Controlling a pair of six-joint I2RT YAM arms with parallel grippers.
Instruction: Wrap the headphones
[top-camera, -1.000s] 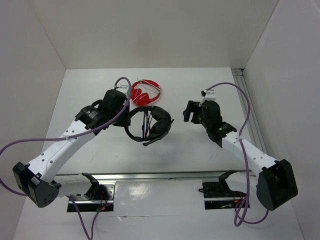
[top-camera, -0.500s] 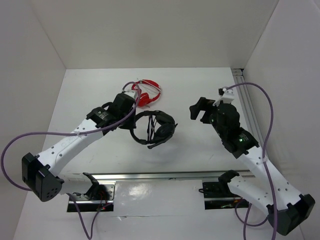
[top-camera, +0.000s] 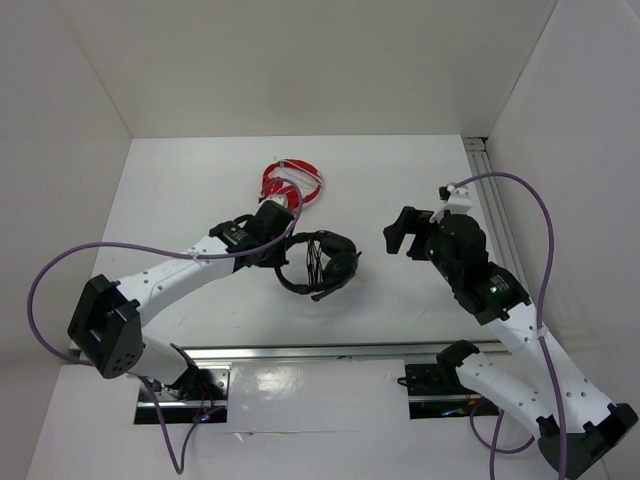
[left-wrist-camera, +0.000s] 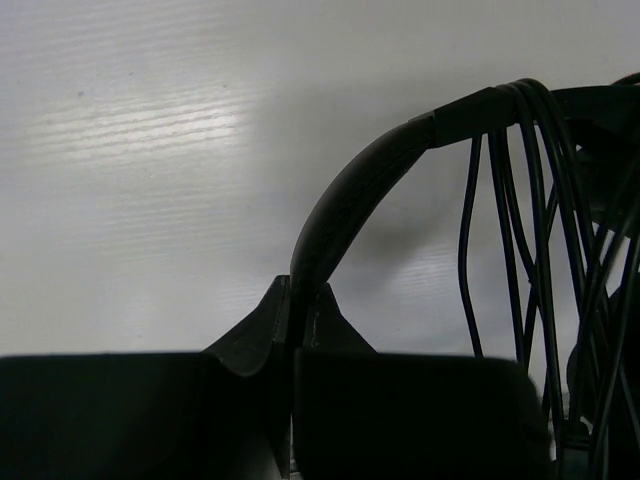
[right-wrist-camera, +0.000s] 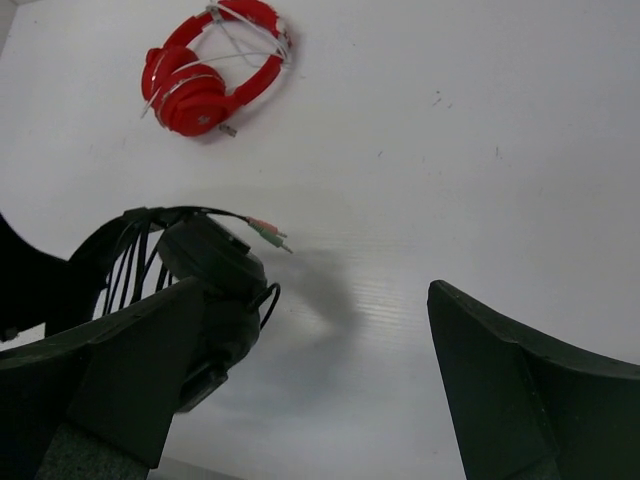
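Note:
I should next lower my left gripper to the left in the top view, onto bare tabletop, to release the headband (left-wrist-camera: 345, 205).
The black headphones (top-camera: 322, 264) hang just above the white table near its middle, with the thin cable wound across the headband in several turns. My left gripper (top-camera: 283, 252) is shut on the headband (left-wrist-camera: 345, 205) at its left side. The wound cable strands (left-wrist-camera: 535, 230) run down at the right of the left wrist view. My right gripper (top-camera: 404, 228) is open and empty, right of the headphones and apart from them. In the right wrist view the earcups (right-wrist-camera: 205, 268) sit at the left, and the pink and green plugs (right-wrist-camera: 266, 232) stick out to the right.
Smaller red headphones (top-camera: 290, 183) lie on the table behind the black ones; they also show in the right wrist view (right-wrist-camera: 205, 70). White walls close in the table on three sides. A metal rail (top-camera: 497, 215) runs along the right edge.
My left gripper has carried the black headphones to the right and a little nearer. My right arm has risen and turned, its gripper staying open to the right of them.

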